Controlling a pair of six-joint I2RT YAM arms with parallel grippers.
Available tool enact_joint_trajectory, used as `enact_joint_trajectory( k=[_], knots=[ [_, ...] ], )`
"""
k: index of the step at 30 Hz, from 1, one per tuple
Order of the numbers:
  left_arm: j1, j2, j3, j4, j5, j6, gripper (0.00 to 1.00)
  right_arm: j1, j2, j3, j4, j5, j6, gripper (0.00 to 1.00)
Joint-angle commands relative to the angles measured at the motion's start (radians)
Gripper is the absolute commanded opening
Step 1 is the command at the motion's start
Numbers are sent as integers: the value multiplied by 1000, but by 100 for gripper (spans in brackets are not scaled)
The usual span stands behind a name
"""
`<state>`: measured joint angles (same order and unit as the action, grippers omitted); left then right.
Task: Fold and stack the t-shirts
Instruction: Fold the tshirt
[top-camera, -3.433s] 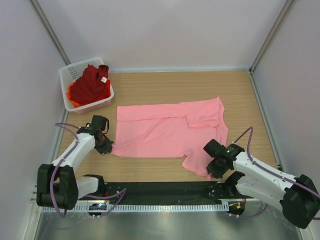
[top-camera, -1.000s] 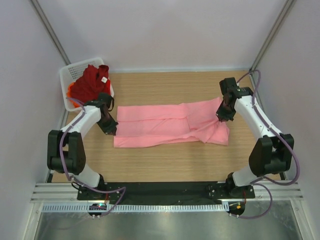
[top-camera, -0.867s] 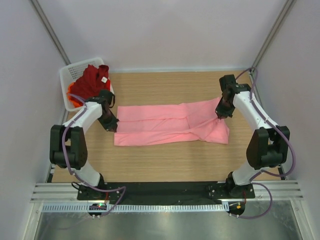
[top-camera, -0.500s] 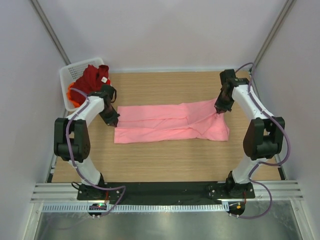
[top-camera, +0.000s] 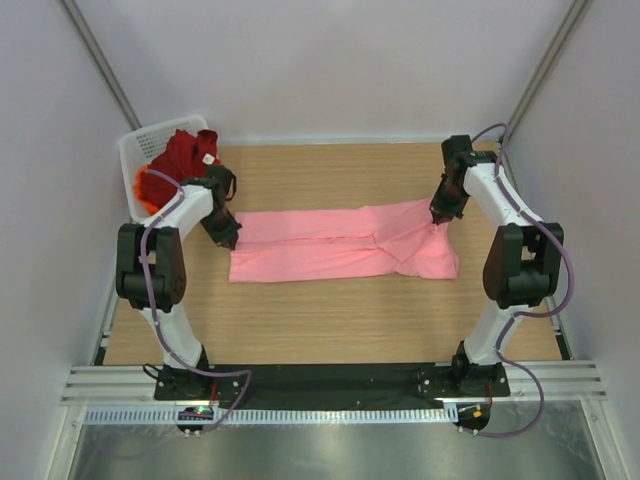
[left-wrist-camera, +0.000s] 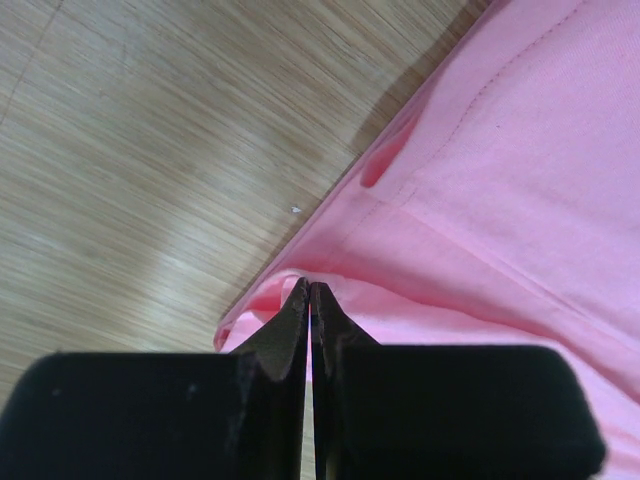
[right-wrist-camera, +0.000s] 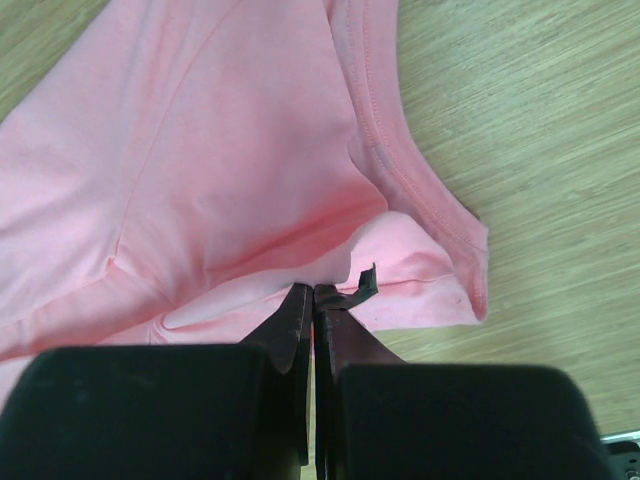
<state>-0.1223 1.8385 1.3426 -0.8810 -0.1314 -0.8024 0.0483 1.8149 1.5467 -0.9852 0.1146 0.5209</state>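
The shirt already lies folded lengthwise, so the robot's right gripper will next move a little outward and toward the shirt's middle, then open there.
The light pink t-shirt (top-camera: 340, 245) lies folded lengthwise as a long band across the table. My left gripper (top-camera: 228, 238) is shut on the shirt's left edge, and the left wrist view (left-wrist-camera: 309, 287) shows cloth (left-wrist-camera: 500, 200) pinched between the jaws. My right gripper (top-camera: 438, 217) is shut on the shirt's right edge, also seen in the right wrist view (right-wrist-camera: 313, 291), where cloth (right-wrist-camera: 230, 150) drapes over the tips. The dark red t-shirt (top-camera: 180, 165) with a small white tag lies heaped in the basket over the orange t-shirt (top-camera: 142, 190), which only peeks out.
A white mesh basket (top-camera: 146, 140) stands at the far left corner of the wooden table (top-camera: 340, 310). Grey walls enclose the table at the back and both sides. A black rail runs along the near edge.
Both grippers carried the shirt's near edge up towards the far edge, folding it lengthwise. In the last second both moved slightly further back, narrowing the band.
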Motion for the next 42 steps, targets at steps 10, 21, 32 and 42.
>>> enact_joint_trajectory(
  k=[10, 21, 32, 42],
  knots=[
    [-2, 33, 59, -3, -4, 6, 0, -25, 57, 61, 22, -24, -25, 1],
    [-4, 56, 84, -3, -45, 11, 0, -36, 113, 90, 40, -49, -18, 3],
    [-5, 51, 90, 8, -62, 25, 0, -34, 182, 153, 56, -76, -10, 3],
    [-8, 39, 102, -9, -91, 42, 18, -67, 231, 222, 22, -70, -19, 15]
  ],
)
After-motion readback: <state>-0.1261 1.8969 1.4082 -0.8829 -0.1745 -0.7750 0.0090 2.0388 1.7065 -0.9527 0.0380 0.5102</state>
